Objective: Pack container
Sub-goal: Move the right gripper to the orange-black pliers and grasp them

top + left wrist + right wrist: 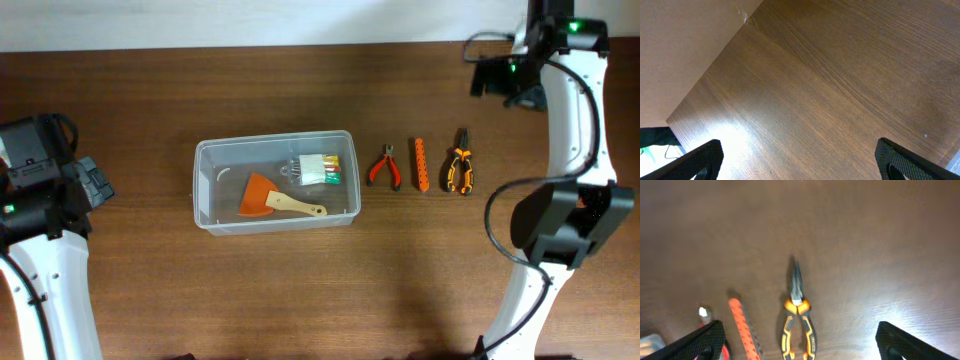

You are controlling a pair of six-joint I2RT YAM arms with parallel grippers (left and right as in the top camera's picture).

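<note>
The bare wood beside the long-nose pliers' handle farther from the orange stick has room for a finger, so next my right gripper needs to move down and back toward the pliers, onto that handle.
The clear plastic container [275,183] sits at the table's middle. Inside lie an orange scraper with a wooden handle [266,198] and a pack of coloured bits [318,170]. To its right lie red-handled pliers [385,168], an orange stick tool [421,165] and orange-black long-nose pliers [460,172]. The long-nose pliers [799,317] and orange stick [744,328] also show in the right wrist view. My right gripper [800,347] is open and empty, high above them at the far right [510,80]. My left gripper [800,162] is open and empty over bare wood at the far left [85,185].
The table's far edge meets a light wall [250,22]. In the left wrist view the table's edge [705,75] runs diagonally beside a beige surface. The right arm's base [560,225] stands at the right.
</note>
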